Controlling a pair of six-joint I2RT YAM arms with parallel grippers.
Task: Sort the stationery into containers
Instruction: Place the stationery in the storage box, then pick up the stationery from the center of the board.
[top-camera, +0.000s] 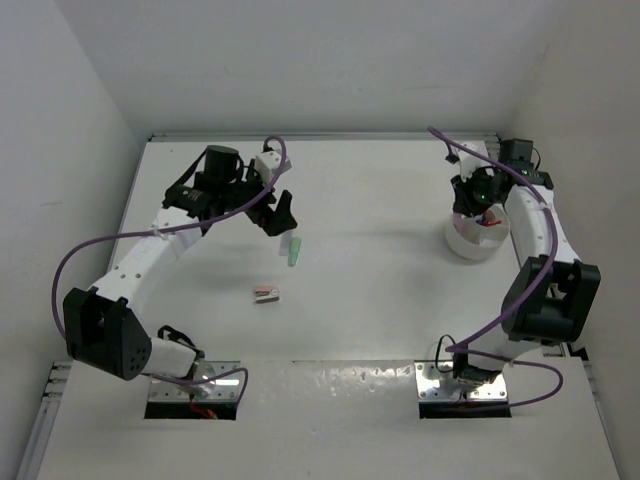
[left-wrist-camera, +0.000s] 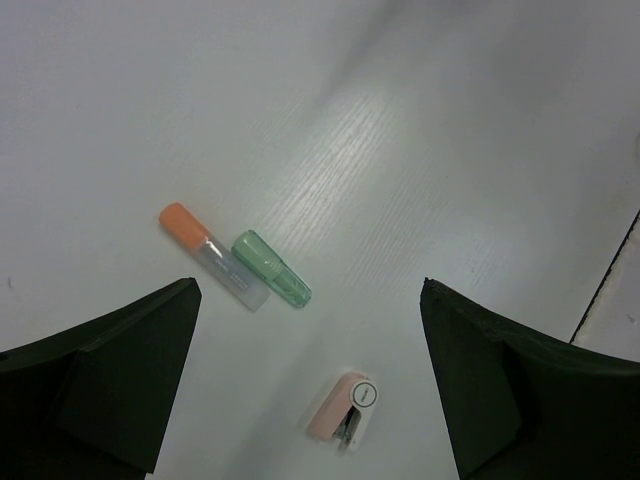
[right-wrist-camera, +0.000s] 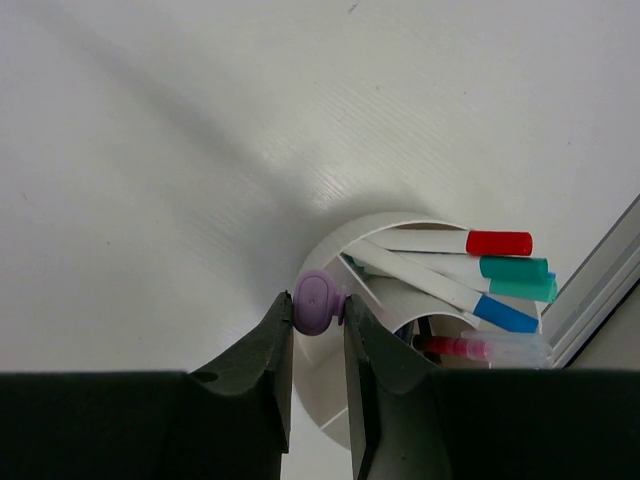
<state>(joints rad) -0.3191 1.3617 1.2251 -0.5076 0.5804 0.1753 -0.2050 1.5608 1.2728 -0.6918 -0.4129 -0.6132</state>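
Next, my left gripper turns in line and lowers onto the clear body of the orange-capped highlighter (top-camera: 286, 241) (left-wrist-camera: 205, 250), which lies below and at an angle to my open fingers.
My left gripper (left-wrist-camera: 310, 290) hangs open above the table, its fingers wide apart. Below it lie an orange-capped highlighter (left-wrist-camera: 205, 250) and a green highlighter (left-wrist-camera: 272, 269) side by side, and a small pink-and-white stapler (left-wrist-camera: 343, 410) nearer the arm. From above, the green highlighter (top-camera: 294, 250) and stapler (top-camera: 266, 293) sit just in front of the left gripper (top-camera: 278, 215). My right gripper (right-wrist-camera: 318, 310) is shut on a purple highlighter (right-wrist-camera: 318, 302), seen end-on over the near rim of the white tub (right-wrist-camera: 330, 245). The tub holds white pens with red (right-wrist-camera: 498, 243), teal (right-wrist-camera: 515, 268) and blue (right-wrist-camera: 505, 315) caps.
The tub (top-camera: 470, 243) stands at the right of the table, close to the right wall and under the right gripper (top-camera: 483, 200). A pinkish-red highlighter (right-wrist-camera: 470, 348) also lies in it. White walls close in the table on three sides.
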